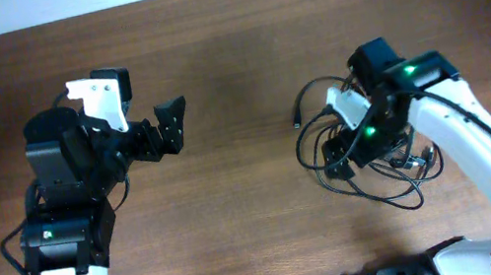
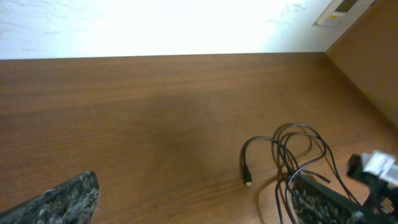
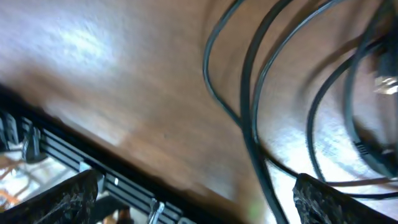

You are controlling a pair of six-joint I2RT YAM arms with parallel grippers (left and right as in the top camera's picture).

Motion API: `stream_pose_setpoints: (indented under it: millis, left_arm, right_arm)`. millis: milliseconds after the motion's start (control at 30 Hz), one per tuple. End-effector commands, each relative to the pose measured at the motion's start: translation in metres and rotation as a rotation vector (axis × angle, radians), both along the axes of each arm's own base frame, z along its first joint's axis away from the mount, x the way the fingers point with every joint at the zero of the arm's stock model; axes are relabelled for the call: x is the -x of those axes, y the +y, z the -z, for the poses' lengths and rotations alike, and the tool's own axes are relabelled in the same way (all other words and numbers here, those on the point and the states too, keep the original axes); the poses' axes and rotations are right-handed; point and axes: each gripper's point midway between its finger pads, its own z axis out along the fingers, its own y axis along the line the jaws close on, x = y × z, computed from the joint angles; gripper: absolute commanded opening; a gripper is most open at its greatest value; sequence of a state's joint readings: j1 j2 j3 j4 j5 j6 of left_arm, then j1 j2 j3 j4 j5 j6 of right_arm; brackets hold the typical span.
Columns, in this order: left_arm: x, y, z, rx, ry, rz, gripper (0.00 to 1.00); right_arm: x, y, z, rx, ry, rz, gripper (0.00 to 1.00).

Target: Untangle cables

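Note:
The right gripper moves down and back to the thick piece of cable still below its open fingers next, and then it closes.
The cables (image 1: 384, 159) lie as one tangled bundle of thin and thicker black loops on the wooden table at the right. One plug end (image 1: 296, 124) sticks out to the left. My right gripper (image 1: 344, 156) hangs over the left part of the bundle, open. In the right wrist view, several loops of the cables (image 3: 249, 93) run under the right gripper (image 3: 198, 183), and one thick strand passes below the gap between the fingers, close to the right one. My left gripper (image 1: 179, 127) is open and empty, well left of the bundle. The left wrist view shows the left gripper (image 2: 194, 186), the cables (image 2: 292, 146) and the plug end (image 2: 247, 180).
A bare stretch of wooden table (image 1: 244, 188) lies between the two arms. A black rail (image 3: 93, 165) runs along the table's front edge just below the right gripper. A white wall (image 2: 155, 25) bounds the far side of the table.

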State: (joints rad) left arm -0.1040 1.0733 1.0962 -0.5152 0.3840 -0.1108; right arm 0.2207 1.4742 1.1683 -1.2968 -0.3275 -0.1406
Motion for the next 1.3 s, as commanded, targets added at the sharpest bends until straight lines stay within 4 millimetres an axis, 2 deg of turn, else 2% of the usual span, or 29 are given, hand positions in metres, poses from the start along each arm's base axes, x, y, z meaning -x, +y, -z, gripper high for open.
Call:
stream_pose_setpoints:
  millis: [0,67,233,300,333,433,533,567,700,767,867,933,1033,1167,1233,1267]
  left_arm:
    - [0.0,0.003,-0.002,0.004,-0.003,-0.014,0.99]
    - [0.0,0.002,-0.002,0.004,-0.003,-0.014,0.99]
    - [0.0,0.002,-0.002,0.004,-0.003,-0.014,0.99]
    - [0.0,0.002,-0.002,0.004,-0.003,-0.014,0.99]
    - [0.0,0.002,-0.002,0.004,-0.003,-0.014,0.99]
    - [0.0,0.003,-0.002,0.004,-0.003,-0.014,0.99]
    - [0.0,0.002,-0.002,0.004,-0.003,-0.014,0.99]
    - [0.0,0.002,-0.002,0.004,-0.003,-0.014,0.99]
    - [0.0,0.002,-0.002,0.004,-0.003,-0.014,0.99]
    - [0.0,0.002,-0.002,0.004,-0.003,-0.014,0.99]
    - [0.0,0.002,-0.002,0.004,-0.003,-0.014,0.99]
    - [0.0,0.002,-0.002,0.004,-0.003,-0.014,0.99]
    - [0.0,0.002,-0.002,0.004,-0.003,-0.014,0.99]
    - [0.0,0.002,-0.002,0.004,-0.003,-0.014,0.99]
    - [0.0,0.002,-0.002,0.004,-0.003,-0.014,0.99]
    - [0.0,0.002,-0.002,0.004,-0.003,-0.014,0.99]
  right_arm:
    - [0.011,-0.006,0.016,0.056,0.065,0.053,0.98]
    - [0.019,-0.015,0.025,0.112,0.11,0.128,0.96]
    - [0.041,-0.02,0.043,0.149,0.206,0.209,0.96]
    - [0.047,-0.021,0.05,0.164,0.235,0.257,0.9]
    - [0.048,-0.021,0.052,0.167,0.24,0.269,0.85]
    - [0.049,-0.022,0.054,0.17,0.244,0.281,0.59]
    - [0.046,-0.021,0.055,0.164,0.23,0.282,0.07]
    - [0.044,-0.02,0.055,0.16,0.223,0.283,0.04]
    - [0.04,-0.019,0.054,0.15,0.208,0.283,0.04]
    - [0.033,-0.012,0.047,0.116,0.193,0.285,0.04]
    - [0.011,0.007,0.022,0.0,0.134,0.25,0.04]
    - [-0.008,0.025,-0.01,-0.112,0.061,0.196,0.04]
    - [-0.037,0.049,-0.072,-0.274,-0.092,0.101,0.04]
    - [-0.073,0.062,-0.155,-0.375,-0.341,0.058,0.04]
    - [-0.088,0.065,-0.214,-0.425,-0.522,0.031,0.04]
    - [-0.092,0.066,-0.237,-0.444,-0.595,0.02,0.04]
